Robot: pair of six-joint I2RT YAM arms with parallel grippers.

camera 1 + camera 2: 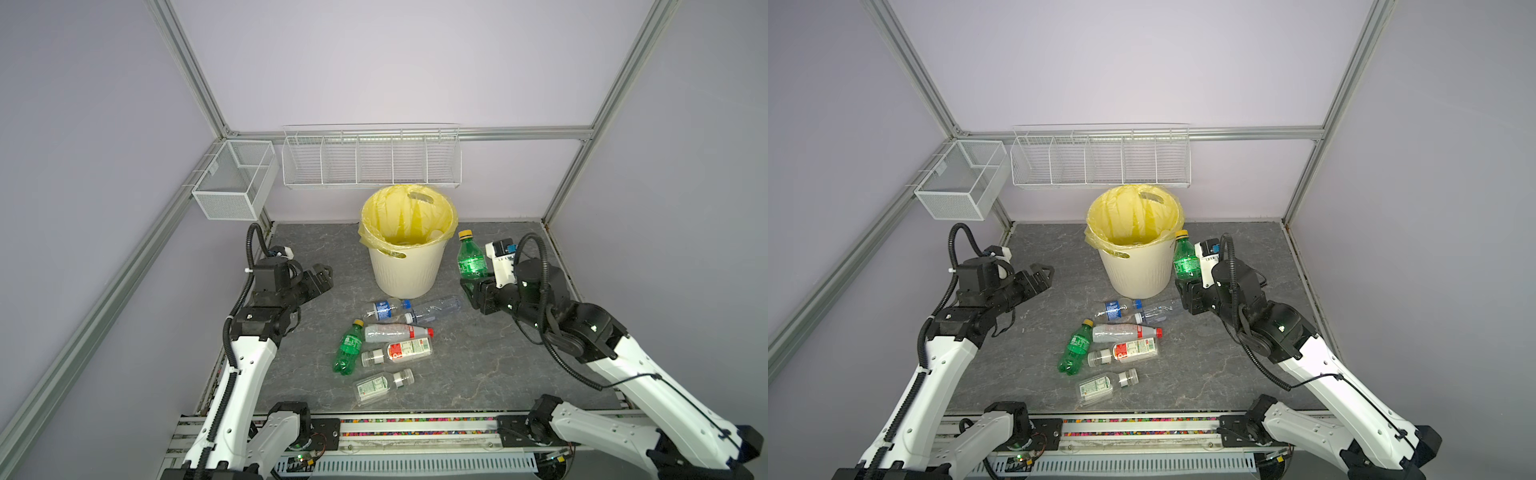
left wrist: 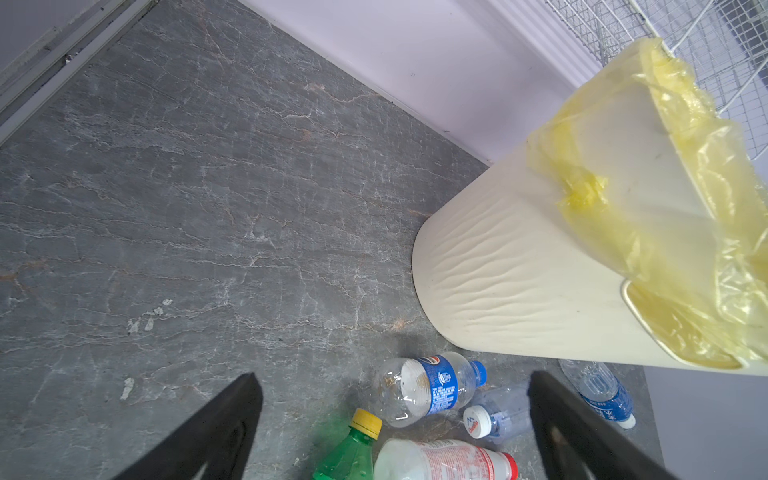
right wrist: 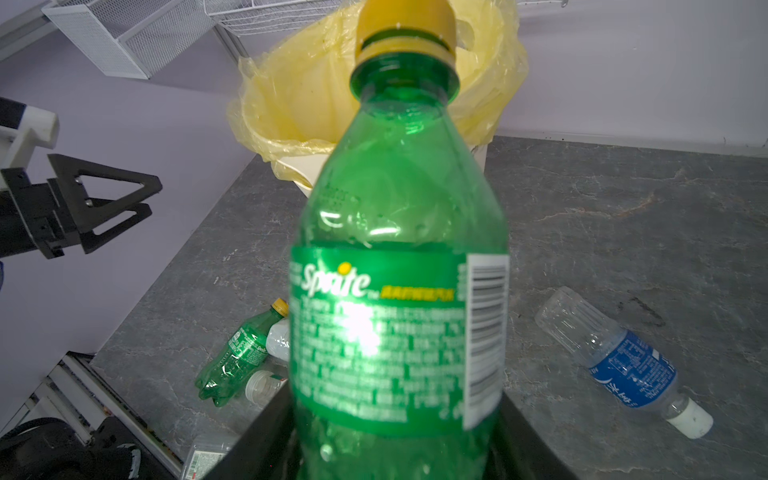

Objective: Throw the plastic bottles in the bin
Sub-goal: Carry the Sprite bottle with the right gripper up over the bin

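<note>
The green bottle (image 1: 471,259) is still hanging outside the bin's yellow-lined rim. My right gripper will rise and move outward over the bin's opening (image 1: 408,222) to release it.
The cream bin (image 1: 405,270) (image 1: 1138,272) with its yellow liner stands at the back middle of the grey table. My right gripper (image 1: 471,286) (image 1: 1185,286) (image 3: 395,436) is shut on the lower body of an upright green bottle (image 1: 471,259) (image 1: 1185,259) (image 3: 399,249) with a yellow cap, held just right of the bin and about level with its rim. Several plastic bottles lie in front of the bin: a blue-labelled one (image 1: 384,309) (image 2: 428,388), a second green one (image 1: 349,347), a red-capped one (image 1: 399,332). My left gripper (image 1: 322,276) (image 1: 1042,274) (image 2: 392,378) hangs open and empty left of the bin.
A long white wire rack (image 1: 372,160) hangs on the back wall right above the bin. A mesh basket (image 1: 235,180) is fixed at the back left corner. Aluminium frame posts (image 1: 565,178) edge the table.
</note>
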